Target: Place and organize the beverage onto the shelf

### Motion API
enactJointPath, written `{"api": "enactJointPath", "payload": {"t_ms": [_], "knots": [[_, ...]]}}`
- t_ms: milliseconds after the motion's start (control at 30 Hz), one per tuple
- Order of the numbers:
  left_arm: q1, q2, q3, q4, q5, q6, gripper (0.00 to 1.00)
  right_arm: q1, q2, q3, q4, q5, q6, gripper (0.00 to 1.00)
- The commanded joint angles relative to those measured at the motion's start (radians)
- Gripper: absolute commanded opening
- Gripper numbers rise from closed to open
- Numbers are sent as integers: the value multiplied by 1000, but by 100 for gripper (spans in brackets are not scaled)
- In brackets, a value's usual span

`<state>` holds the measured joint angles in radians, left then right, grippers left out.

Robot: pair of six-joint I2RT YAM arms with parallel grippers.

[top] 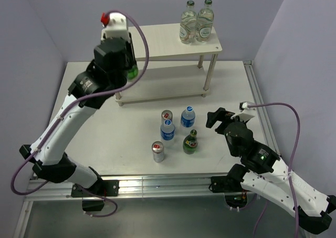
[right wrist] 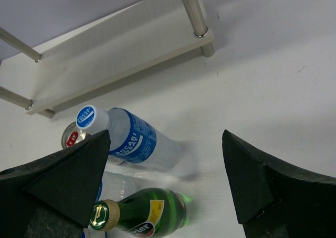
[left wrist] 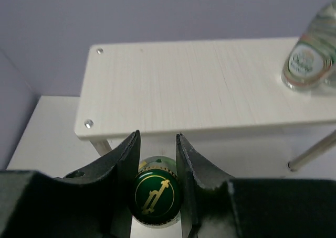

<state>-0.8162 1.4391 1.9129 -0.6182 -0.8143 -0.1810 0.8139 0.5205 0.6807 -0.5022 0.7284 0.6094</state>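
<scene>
The left gripper will next go outward and to the left in the top view, onto the end of the shelf's top board away from the clear bottles, because that end is bare.
My left gripper (top: 127, 65) is shut on a green glass bottle (top: 133, 70) at the left end of the white shelf (top: 157, 41). In the left wrist view the black fingers (left wrist: 126, 159) clamp its neck below the green cap (left wrist: 155, 193), just under the top board (left wrist: 199, 86). On the table stand two water bottles (top: 187, 116) (top: 167, 130), two cans (top: 167, 116) (top: 158, 151) and a second green bottle (top: 190, 142). My right gripper (top: 219, 121) hangs open to their right, holding nothing; its view shows a water bottle (right wrist: 131, 138) and the green bottle (right wrist: 152, 212).
Two clear glass bottles with green caps (top: 188, 24) (top: 205, 22) stand at the right end of the shelf's top board. The lower board (right wrist: 121, 49) lies beyond the table drinks. Walls close in on the left, back and right.
</scene>
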Motion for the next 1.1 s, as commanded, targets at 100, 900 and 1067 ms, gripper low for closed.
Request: {"api": "enactJointPath", "payload": {"t_ms": [100, 900, 1067], "knots": [[161, 173, 465, 61, 89, 161, 0, 7, -25, 22, 19, 40, 6, 93], [405, 423, 580, 353, 274, 190, 0, 7, -11, -17, 47, 32, 9, 93], [410, 429, 517, 405, 290, 213, 1, 7, 3, -18, 51, 34, 7, 93]]}}
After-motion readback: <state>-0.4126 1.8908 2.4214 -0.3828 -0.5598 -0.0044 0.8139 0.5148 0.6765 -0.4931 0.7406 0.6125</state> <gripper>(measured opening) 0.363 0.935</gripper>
